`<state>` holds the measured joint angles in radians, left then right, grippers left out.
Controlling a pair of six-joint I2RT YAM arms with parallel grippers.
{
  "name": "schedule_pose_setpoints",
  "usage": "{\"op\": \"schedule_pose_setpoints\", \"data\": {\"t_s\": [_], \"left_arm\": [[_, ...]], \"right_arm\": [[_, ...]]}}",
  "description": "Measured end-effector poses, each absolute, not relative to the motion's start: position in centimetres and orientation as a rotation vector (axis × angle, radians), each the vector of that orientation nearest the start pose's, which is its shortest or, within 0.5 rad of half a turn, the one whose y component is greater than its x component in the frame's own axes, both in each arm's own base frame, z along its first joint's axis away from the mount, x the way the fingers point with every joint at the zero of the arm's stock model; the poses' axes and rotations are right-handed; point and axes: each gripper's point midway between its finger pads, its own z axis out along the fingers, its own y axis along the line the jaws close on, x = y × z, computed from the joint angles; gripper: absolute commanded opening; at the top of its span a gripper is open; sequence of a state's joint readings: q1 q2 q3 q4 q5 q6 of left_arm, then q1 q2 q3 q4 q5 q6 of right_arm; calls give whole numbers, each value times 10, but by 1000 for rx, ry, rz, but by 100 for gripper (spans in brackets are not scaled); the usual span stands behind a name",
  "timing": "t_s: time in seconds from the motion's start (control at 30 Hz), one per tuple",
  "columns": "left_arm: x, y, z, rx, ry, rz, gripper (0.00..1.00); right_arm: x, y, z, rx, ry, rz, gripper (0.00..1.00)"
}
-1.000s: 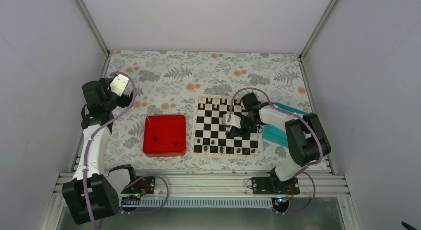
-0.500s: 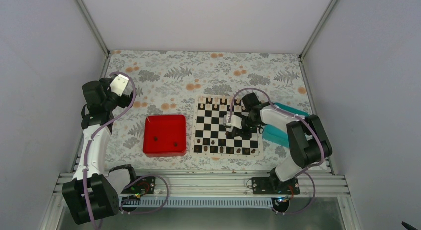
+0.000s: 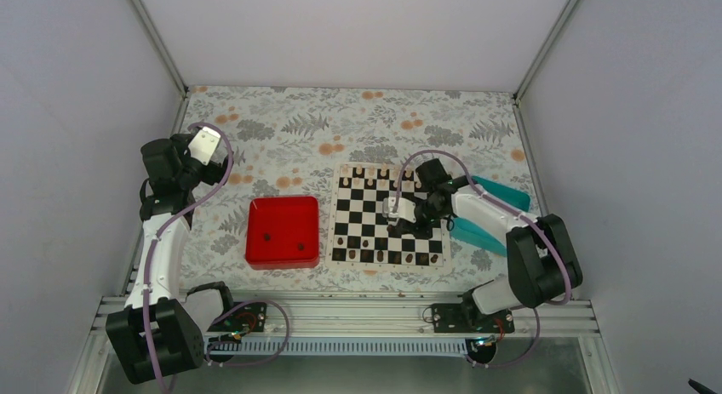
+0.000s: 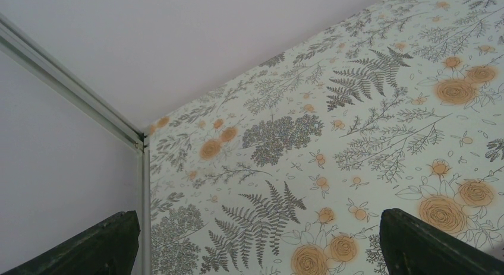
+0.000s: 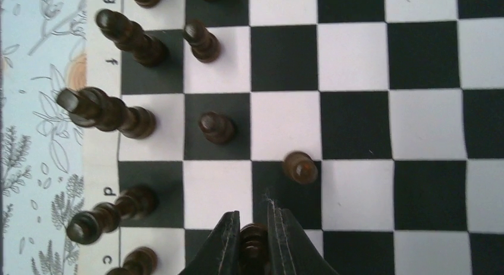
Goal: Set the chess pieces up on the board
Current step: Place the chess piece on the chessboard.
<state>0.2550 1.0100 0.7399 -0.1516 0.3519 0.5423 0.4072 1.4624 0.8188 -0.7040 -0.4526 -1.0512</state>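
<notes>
The right gripper needs to move down and back toward the lettered edge and let go over the pale d-row square point(image 3: 394, 244) point(image 5: 217, 194) beside the taller edge piece, because that square is empty.
The board point(image 3: 358, 208) lies right of centre, with dark chess pieces point(image 3: 409, 258) along its near rows. My right gripper point(image 3: 398, 226) hangs low over the board's right half. In the right wrist view it point(image 5: 254, 218) is shut on a dark chess piece point(image 5: 254, 239) above the c–d rows of the board point(image 5: 356, 55). A lone pawn point(image 5: 300, 167) stands just ahead of the fingertips. Taller pieces point(image 5: 107, 111) line the lettered edge. My left gripper point(image 3: 207, 144) is raised at the far left; in its wrist view it point(image 4: 258, 214) is open and empty.
A red tray point(image 3: 283, 202) left of the board holds two dark pieces point(image 3: 266, 236). A teal tray point(image 3: 502, 194) lies right of the board, partly under my right arm. Pale-topped pieces point(image 3: 375, 174) stand along the board's far edge. Walls close in on the left, right and far sides.
My right arm's elbow has swung out to the right, uncovering more of the teal tray. Its gripper has stayed over the same part of the board. The left arm has not moved.
</notes>
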Motion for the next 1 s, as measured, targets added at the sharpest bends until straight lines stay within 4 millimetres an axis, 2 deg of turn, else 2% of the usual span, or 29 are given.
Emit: {"op": "schedule_pose_setpoints", "data": {"t_s": [0.33,0.77,1.0], "left_arm": [[350,30,233,503,1904,171,100],[350,30,233,503,1904,171,100],[350,30,233,503,1904,171,100]], "right_arm": [[193,193,39,-1976,1977,613,5],[193,199,25,-1993,1982,643,5],[197,200,24,-1989,1973,621,7]]}}
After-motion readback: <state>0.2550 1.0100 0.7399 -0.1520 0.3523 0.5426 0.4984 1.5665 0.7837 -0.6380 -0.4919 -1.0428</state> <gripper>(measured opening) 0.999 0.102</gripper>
